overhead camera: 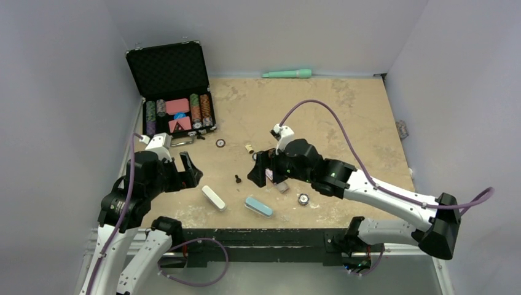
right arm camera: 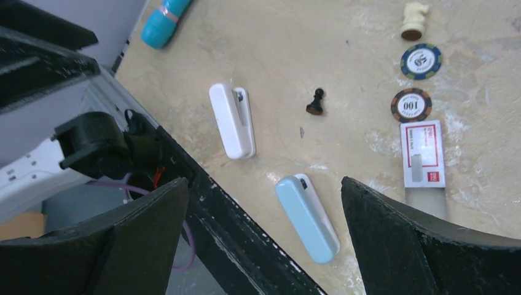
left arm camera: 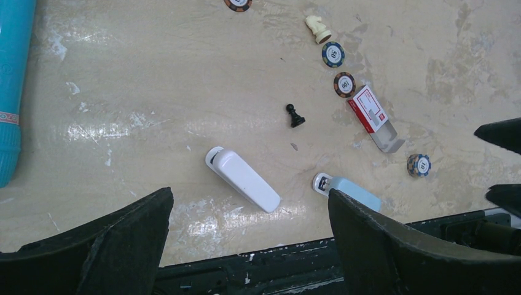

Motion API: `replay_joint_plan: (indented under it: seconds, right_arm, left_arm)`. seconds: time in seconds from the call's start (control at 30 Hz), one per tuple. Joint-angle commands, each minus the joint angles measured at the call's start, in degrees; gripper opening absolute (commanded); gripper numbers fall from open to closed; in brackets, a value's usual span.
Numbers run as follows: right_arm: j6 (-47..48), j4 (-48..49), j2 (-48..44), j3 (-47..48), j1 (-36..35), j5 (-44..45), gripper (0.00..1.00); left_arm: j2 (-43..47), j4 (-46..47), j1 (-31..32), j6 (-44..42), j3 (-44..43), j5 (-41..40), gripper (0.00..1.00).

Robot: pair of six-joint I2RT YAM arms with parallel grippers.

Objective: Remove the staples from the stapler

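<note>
The light blue stapler (overhead camera: 258, 206) is narrower than my finger opening. Next, my right gripper lowers and draws back onto its end farthest from the white stapler.
Two closed staplers lie flat near the table's front edge. The white stapler (overhead camera: 214, 198) (left arm camera: 242, 179) (right arm camera: 232, 120) is on the left and the light blue stapler (overhead camera: 258, 206) (left arm camera: 350, 190) (right arm camera: 307, 218) on the right. My left gripper (overhead camera: 187, 172) (left arm camera: 249, 196) hovers open, up and to the left of the white one, holding nothing. My right gripper (overhead camera: 261, 169) (right arm camera: 264, 182) hangs open above the blue one, also holding nothing. No staples show.
A red and white staple box (left arm camera: 372, 117) (right arm camera: 423, 153) lies open-ended beside several poker chips. A black pawn (overhead camera: 237, 179) lies on its side behind the staplers. An open chip case (overhead camera: 172, 86) sits at the back left, a teal tube (overhead camera: 287, 74) at the back wall.
</note>
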State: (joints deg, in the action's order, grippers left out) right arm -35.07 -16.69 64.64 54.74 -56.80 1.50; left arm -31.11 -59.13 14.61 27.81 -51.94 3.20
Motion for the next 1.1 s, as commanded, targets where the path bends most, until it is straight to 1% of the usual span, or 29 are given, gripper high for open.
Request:
replay_joint_plan:
  seconds: [0.0, 0.13, 0.23, 0.43, 0.9, 1.07]
  right_arm:
    - [-0.46, -0.14, 2.76, -2.63, -4.16, 5.61, 0.98]
    - [-2.32, -0.07, 5.32, -4.47, -6.92, 7.78, 0.97]
    - [-3.34, 1.76, 6.68, -6.25, -7.73, 6.91, 0.95]
    - [-4.32, 5.27, 9.34, -9.29, -8.39, 5.28, 0.89]
    - [-4.97, 5.86, 14.54, -11.26, -9.19, 3.75, 0.86]
    - [-5.78, 6.74, 15.05, -12.39, -9.37, 3.11, 0.81]
  left_arm:
    - [0.0, 2.33, -0.55, -0.96, -0.19, -0.3, 1.0]
    - [0.09, 2.26, -0.55, -0.82, -0.25, -0.56, 1.0]
    - [0.09, 2.22, -0.57, -0.83, -0.13, -0.57, 1.0]
    - [0.0, 2.27, -0.55, -0.74, -0.09, -0.74, 1.0]
    - [-0.08, 2.13, -0.5, -0.65, -0.12, -0.97, 1.0]
    - [0.0, 2.13, -0.55, -0.57, -0.11, -1.0, 1.0]
